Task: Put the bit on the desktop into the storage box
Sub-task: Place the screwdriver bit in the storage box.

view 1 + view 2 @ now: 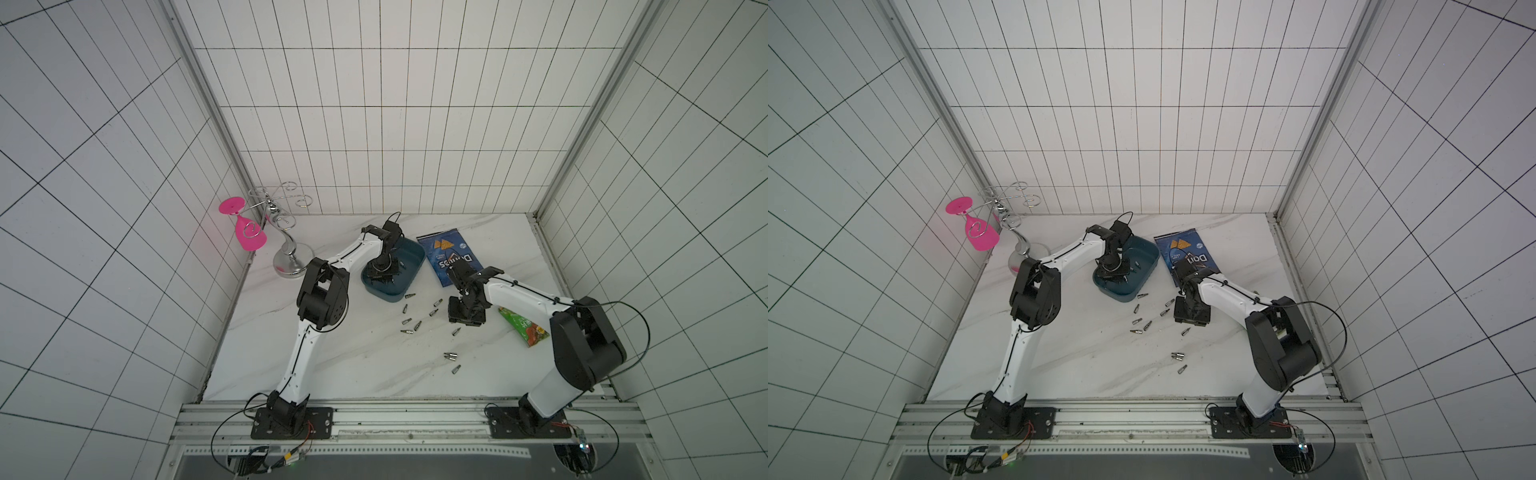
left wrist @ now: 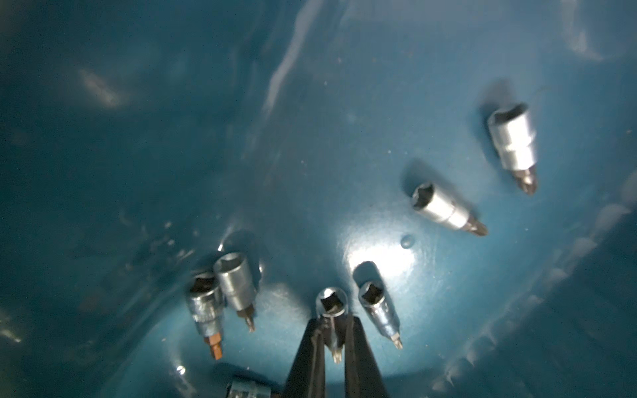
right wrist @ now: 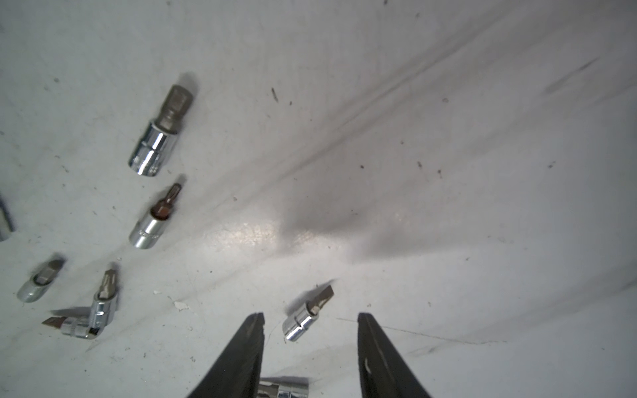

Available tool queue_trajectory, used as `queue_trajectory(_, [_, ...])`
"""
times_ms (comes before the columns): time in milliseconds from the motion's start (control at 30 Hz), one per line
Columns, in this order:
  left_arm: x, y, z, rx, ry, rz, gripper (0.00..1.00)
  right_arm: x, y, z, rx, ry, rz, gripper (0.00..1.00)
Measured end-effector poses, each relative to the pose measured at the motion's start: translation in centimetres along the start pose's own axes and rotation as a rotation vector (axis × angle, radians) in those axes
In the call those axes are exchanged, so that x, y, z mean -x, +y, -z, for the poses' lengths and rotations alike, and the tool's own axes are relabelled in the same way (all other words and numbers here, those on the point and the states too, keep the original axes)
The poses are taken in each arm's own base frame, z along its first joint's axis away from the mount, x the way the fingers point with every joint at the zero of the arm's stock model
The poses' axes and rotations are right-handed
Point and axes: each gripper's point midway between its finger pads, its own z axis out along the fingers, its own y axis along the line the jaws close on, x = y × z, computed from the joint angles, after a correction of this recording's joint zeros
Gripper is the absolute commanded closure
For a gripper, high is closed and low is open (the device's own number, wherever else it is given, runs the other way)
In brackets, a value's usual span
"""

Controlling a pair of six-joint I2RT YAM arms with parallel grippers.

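Note:
The robot's right gripper will next move down and slightly back to close on the flat-tipped bit's silver socket (image 1: 455, 332) (image 3: 300, 323), because the socket is below the gripper and back from it.
The teal storage box (image 1: 415, 254) (image 1: 1150, 254) stands at the back middle of the white desktop (image 1: 353, 365). My left gripper (image 1: 384, 276) (image 2: 336, 322) reaches down inside it, shut on a silver bit (image 2: 332, 306) just above the box floor (image 2: 344, 138). Several bits (image 2: 444, 208) lie on that floor. More bits (image 1: 411, 322) (image 1: 1142, 322) are scattered on the desktop in front of the box. My right gripper (image 1: 465, 320) (image 3: 310, 315) hangs open low over the desktop, its fingertips (image 3: 255, 327) on either side of a flat-tipped bit (image 3: 305, 318) without touching it.
A blue Doritos bag (image 1: 451, 255) lies right of the box, partly under my right arm. A green snack bag (image 1: 523, 328) lies by the right edge. A silver wire rack (image 1: 291, 249) holding a pink glass (image 1: 247, 232) stands in the back left corner.

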Motion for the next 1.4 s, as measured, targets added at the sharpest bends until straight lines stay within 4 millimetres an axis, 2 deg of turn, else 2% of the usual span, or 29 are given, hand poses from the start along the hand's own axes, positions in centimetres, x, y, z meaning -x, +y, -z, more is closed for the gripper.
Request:
queue_trajectory(433, [-0.3,0.0,-0.2,-0.002,0.010,0.000,0.85,-1.1,-0.1,-1.8,-0.016,0.059,0.003,0.56])
queue_trajectory(800, [-0.4,0.0,-0.2,-0.006,0.012,-0.003,0.68,-2.1,0.0,-2.2,-0.020,0.082,0.017,0.55])
queue_trajectory(1067, [-0.7,0.2,0.1,-0.005,0.016,0.000,0.63,-2.4,0.4,-2.2,-0.015,0.087,0.028,0.62])
queue_trajectory(1233, [-0.4,-0.1,1.3,-0.019,-0.008,-0.001,0.62,-2.6,0.3,-2.4,-0.017,0.092,0.029,0.67])
queue_trajectory(1400, [-0.1,-0.8,4.3,-0.050,-0.062,-0.001,0.62,-2.8,0.3,-2.6,-0.019,0.103,0.029,0.71])
